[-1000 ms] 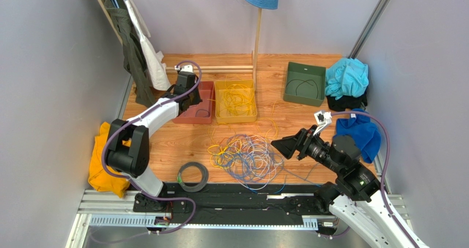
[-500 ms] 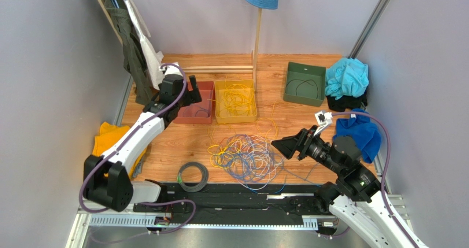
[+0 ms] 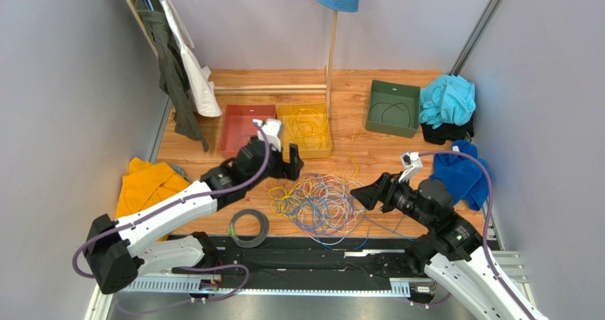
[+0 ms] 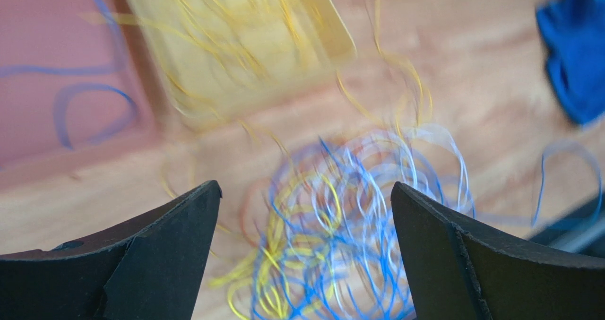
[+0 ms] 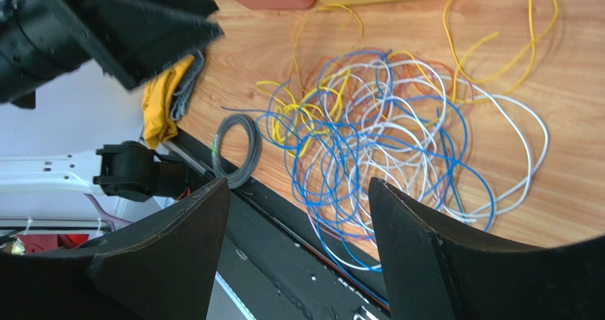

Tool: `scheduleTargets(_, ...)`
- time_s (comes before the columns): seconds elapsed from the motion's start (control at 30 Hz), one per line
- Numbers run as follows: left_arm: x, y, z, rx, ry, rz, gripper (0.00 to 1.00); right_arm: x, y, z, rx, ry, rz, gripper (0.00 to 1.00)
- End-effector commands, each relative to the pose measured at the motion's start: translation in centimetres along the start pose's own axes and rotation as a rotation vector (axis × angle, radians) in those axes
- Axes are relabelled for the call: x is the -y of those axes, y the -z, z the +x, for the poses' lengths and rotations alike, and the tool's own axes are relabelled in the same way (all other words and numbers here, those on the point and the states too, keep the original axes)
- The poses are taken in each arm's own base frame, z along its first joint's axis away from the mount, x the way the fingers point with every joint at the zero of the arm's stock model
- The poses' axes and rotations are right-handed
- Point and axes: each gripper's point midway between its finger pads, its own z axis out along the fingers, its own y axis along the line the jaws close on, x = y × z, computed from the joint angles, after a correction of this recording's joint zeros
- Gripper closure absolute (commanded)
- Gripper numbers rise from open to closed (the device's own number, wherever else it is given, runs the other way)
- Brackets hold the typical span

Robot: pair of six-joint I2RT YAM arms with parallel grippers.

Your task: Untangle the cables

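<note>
Parts of the blue cable lie atop the tangle beside the yellow loops, so my left gripper will move back and down there next.
The cables [image 3: 319, 201] lie in a loose tangle of yellow, blue and pale loops on the wooden table, seen too in the left wrist view [image 4: 341, 221] and the right wrist view [image 5: 383, 136]. My left gripper [image 3: 292, 165] hovers at the tangle's upper left edge. Its jaws are open [image 4: 304, 187] and empty, with the cables blurred below them. My right gripper [image 3: 362, 192] stands at the tangle's right edge, open [image 5: 298, 182] with nothing between its fingers. More yellow wires lie in the yellow tray [image 3: 328, 130].
A red tray [image 3: 229, 128] holding a blue wire [image 4: 92, 100] sits left of the yellow one. A green tray [image 3: 392, 125] stands at the back right. A grey coil [image 3: 248, 228] lies near the front edge. Cloths: orange [image 3: 145, 185], blue [image 3: 461, 171], teal [image 3: 446, 99]. A wooden pole [image 3: 331, 58] rises behind.
My left arm has swung from the red tray forward and right to the tangle, and its gripper has opened. The right gripper has shifted slightly toward the cables.
</note>
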Motion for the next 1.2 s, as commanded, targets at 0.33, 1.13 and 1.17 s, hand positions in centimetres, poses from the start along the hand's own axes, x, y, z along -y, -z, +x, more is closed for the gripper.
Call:
scheduleTargets(0.33,7.8,2.2,11.0,-0.099,0.063,0.146,0.01,1.2,0.1,1.5,-0.006,-0.062,0.022,0.26)
scheduleTargets(1.13,4.3,-4.9,13.1,-0.134,0.020,-0.089,0.29,1.8,-0.8,1.8,-0.028,-0.046,0.041,0.26)
scheduleTargets(1.17,4.2,-5.2,13.7,-0.146,0.018,-0.093,0.29,1.9,-0.8,1.8,-0.027,-0.043,0.042,0.26)
